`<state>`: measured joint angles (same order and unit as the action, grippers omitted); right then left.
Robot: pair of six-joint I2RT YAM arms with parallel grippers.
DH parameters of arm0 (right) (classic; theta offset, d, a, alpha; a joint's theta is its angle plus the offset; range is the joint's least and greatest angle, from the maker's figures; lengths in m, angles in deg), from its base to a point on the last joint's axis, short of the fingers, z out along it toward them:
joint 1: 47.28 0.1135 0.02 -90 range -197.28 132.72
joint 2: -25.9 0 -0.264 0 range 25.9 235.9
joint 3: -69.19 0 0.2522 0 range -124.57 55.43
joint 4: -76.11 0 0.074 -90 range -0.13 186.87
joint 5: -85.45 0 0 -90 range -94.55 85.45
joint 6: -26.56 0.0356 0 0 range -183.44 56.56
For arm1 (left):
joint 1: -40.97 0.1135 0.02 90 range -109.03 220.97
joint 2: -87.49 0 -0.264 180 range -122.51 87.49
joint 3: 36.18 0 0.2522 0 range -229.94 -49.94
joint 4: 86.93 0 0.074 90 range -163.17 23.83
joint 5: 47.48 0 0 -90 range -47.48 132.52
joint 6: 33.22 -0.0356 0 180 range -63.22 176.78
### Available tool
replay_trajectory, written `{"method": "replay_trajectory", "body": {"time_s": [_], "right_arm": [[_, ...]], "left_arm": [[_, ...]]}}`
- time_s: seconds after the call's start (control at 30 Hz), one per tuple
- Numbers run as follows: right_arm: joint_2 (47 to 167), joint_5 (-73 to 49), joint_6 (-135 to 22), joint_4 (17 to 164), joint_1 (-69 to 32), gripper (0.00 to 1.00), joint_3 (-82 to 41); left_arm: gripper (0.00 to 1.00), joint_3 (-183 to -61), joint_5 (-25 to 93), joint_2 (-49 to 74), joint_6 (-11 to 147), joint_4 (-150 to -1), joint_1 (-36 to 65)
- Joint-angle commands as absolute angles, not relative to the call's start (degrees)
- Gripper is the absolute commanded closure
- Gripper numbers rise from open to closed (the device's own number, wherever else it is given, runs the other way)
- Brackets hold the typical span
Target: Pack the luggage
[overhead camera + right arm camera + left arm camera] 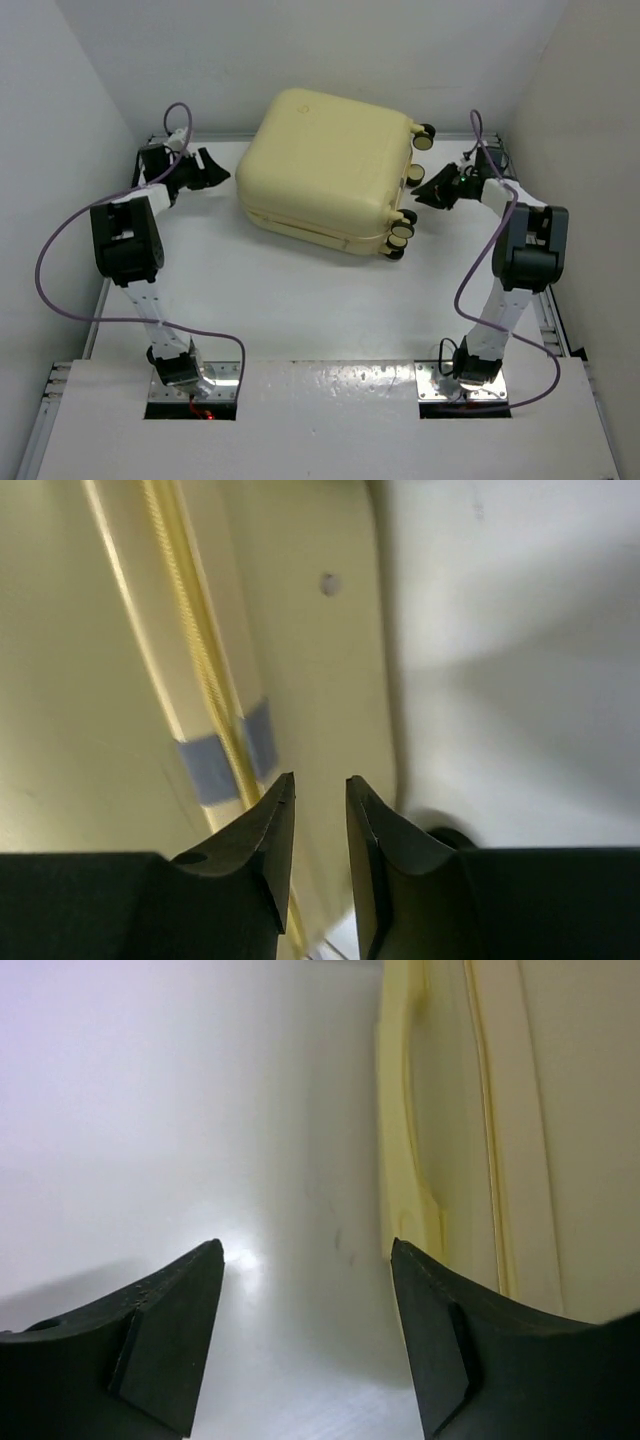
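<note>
The left gripper moves toward the luggage's side handle to the right in the left wrist view next, then closes around the handle.
The luggage (325, 165) is a large pale yellow hard-shell suitcase. It lies closed on the white table (300, 300) at the back centre, with its black-and-cream wheels (402, 232) facing right. My left gripper (207, 170) is wide open and empty just left of the case. In the left wrist view the gripper (308, 1252) is over bare table, with the case's side (450, 1130) to the right. My right gripper (432, 190) is by the wheel side. In the right wrist view the gripper (320, 778) is narrowly open and empty, in front of the case's seam with its blue tape patches (212, 768).
White walls enclose the table at the left, back and right. Purple cables (60, 270) loop beside the left arm and another hangs by the right arm (470, 290). The arm bases sit in the near white ledge (330, 400).
</note>
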<state>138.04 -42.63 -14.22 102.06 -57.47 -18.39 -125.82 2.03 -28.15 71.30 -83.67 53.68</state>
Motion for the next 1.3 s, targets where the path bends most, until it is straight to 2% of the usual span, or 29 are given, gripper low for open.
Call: {"method": "replay_trajectory", "body": {"time_s": [0.0,0.13,0.23,0.4,0.57,0.67,0.77,0.93,1.1,1.27], "right_arm": [[136.3,-45.9,-25.3,111.7,-61.9,0.72,-23.8],[136.0,-45.9,-36.7,124.0,-64.4,0.71,-34.5],[134.5,-44.2,-42.4,130.5,-65.1,0.71,-37.8],[131.3,-41.2,-48.9,138.3,-64.3,0.68,-40.0],[130.6,-37.3,-54.6,142.9,-63.2,0.65,-41.9],[130.8,-34.5,-56.9,144.1,-63.3,0.65,-43.1],[131.5,-33.5,-58.3,145.1,-63.4,0.64,-45.0],[132.2,-32.9,-59.5,146.0,-63.0,0.64,-47.6],[132.3,-32.4,-60.4,147.3,-62.7,0.63,-48.5],[132.0,-33.0,-60.8,147.6,-62.3,0.63,-48.5]], "left_arm": [[0.27,-132.0,2.7,-28.8,75.6,-89.2,54.9],[0.38,-142.3,-1.6,-38.1,85.9,-90.7,54.9],[0.43,-149.9,-2.7,-42.8,84.8,-86.2,52.3],[0.43,-158.3,-0.7,-47.8,80.2,-79.4,48.1],[0.44,-163.3,-4.3,-53.7,76.4,-72.6,45.9],[0.44,-157.0,-6.8,-49.0,70.4,-70.7,45.2],[0.45,-142.3,-7.4,-40.3,63.8,-71.9,44.1],[0.45,-133.3,-7.4,-32.2,58.5,-70.5,42.3],[0.42,-127.5,-1.4,-27.8,60.9,-73.5,43.1],[0.41,-131.5,-0.4,-32.2,64.6,-72.1,44.5]]}}
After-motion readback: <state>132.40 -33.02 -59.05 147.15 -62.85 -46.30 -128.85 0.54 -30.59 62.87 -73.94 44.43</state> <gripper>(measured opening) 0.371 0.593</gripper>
